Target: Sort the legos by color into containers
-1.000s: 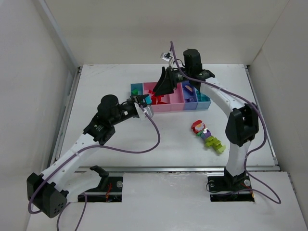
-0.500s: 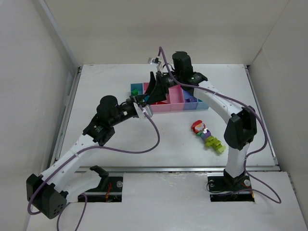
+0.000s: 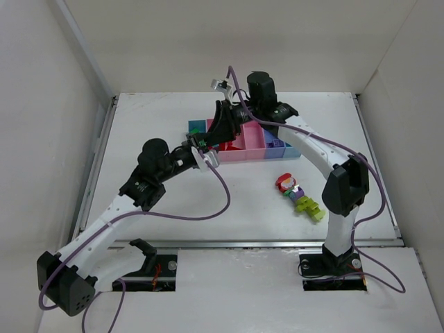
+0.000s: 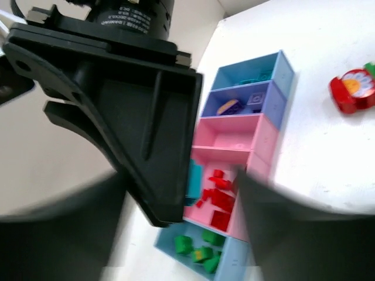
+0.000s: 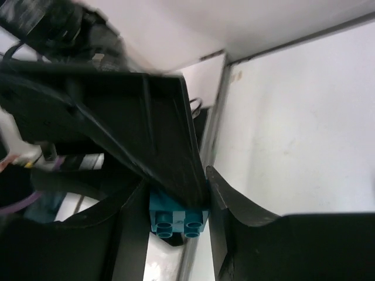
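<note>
The far light blue bin holds teal pieces and lies to my right gripper's right in the top view, so I need to carry the matching brick over and release it.
A teal brick point(image 5: 177, 219) sits between the two fingers of my right gripper point(image 5: 174, 229), which is shut on it from both sides. The same teal brick point(image 4: 194, 180) shows in the left wrist view against the right gripper's black finger, above the wide pink bin. My left gripper point(image 4: 181, 234) stands open around it, its fingers wide and blurred. Both grippers meet over the left end of the containers point(image 3: 243, 154). Green legos point(image 4: 199, 249) lie in the end light blue bin, red legos point(image 4: 218, 202) in the wide pink bin.
A loose cluster of legos, red, purple and lime point(image 3: 300, 195), lies on the table right of centre, in front of the bins. The purple bin point(image 4: 266, 108) holds a yellow-and-purple piece and the far light blue bin point(image 4: 284, 70) teal pieces. White walls enclose the table.
My right arm swung left across the bins to meet the left gripper. The left gripper opened off the teal brick and the right gripper closed onto it.
</note>
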You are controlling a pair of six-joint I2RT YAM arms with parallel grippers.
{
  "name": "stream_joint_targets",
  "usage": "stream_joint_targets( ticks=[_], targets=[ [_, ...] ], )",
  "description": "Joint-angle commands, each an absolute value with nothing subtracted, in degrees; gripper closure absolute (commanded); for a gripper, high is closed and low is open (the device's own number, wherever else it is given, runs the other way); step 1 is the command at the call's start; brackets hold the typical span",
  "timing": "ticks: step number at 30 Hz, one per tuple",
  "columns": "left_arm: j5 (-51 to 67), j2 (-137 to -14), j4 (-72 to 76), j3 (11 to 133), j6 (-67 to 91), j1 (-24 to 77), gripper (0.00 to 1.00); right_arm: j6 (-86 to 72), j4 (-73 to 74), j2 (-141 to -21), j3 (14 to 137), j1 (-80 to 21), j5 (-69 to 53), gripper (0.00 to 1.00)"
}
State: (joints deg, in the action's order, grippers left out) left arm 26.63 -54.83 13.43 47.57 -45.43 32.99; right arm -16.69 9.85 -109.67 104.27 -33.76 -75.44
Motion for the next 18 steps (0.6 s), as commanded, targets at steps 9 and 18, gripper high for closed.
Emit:
stream_joint_targets(
  ticks=[9,18],
  targets=[
    [21.0,-51.5,13.0,44.8,-42.2,33.0,0.00,-19.1,18.3,-103.3,98.0,-22.9,-42.0,1.00],
    [18.8,-51.5,8.8,44.1,-37.0,33.0,0.00,-9.1,32.6,-106.5,96.6,-20.4,25.0,1.00]
  ],
)
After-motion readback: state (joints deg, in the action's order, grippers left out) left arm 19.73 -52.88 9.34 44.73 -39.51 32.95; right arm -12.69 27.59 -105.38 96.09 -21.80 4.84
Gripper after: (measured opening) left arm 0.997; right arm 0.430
